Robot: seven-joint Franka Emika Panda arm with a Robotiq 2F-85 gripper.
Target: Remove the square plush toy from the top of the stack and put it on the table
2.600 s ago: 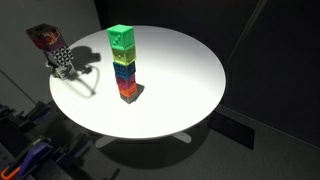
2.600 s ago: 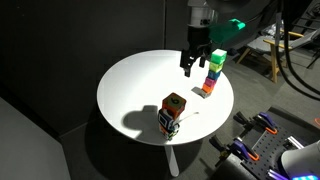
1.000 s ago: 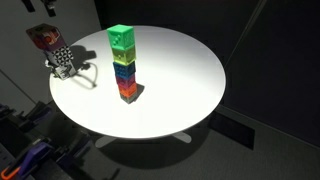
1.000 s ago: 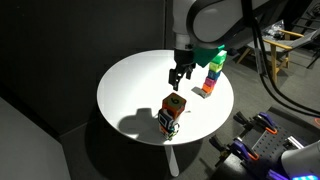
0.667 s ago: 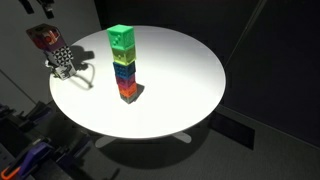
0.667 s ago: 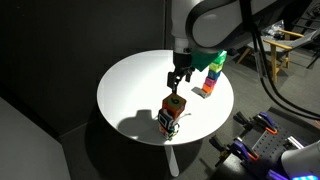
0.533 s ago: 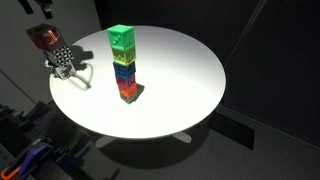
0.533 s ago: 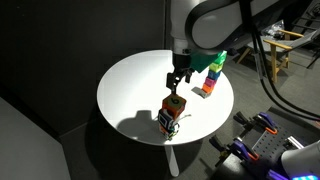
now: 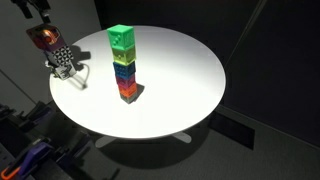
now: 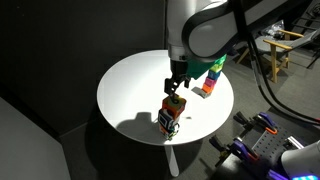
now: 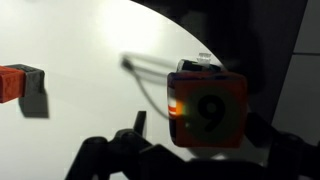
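The red-orange square toy block (image 9: pixel 43 38) (image 11: pixel 209 109) is already below and between my spread fingers. Next I will lower my gripper over it and close on the block's opposite sides.
The square plush toy (image 10: pixel 174 103) is red-orange with yellow patches and sits on the black-and-white chequered cube (image 10: pixel 168 123), forming the short stack near the edge of the white round table (image 10: pixel 135 85). It also shows in an exterior view (image 9: pixel 42 37) above the chequered cube (image 9: pixel 63 57). My gripper (image 10: pixel 175 88) hangs just above the toy, open. In the wrist view the toy (image 11: pixel 208 108) shows a "9" face and lies between my spread fingers (image 11: pixel 200 140), which do not touch it.
A tall multicoloured tower (image 9: pixel 123 63) with a green cube on top stands near the table's middle, also in an exterior view (image 10: pixel 212 74). A red-orange block (image 11: pixel 15 82) lies at the wrist view's left edge. Dark curtains and equipment surround the table.
My gripper has moved a little way across to the short stack and come down until its fingers are just above the plush toy. The toy and cubes have not moved.
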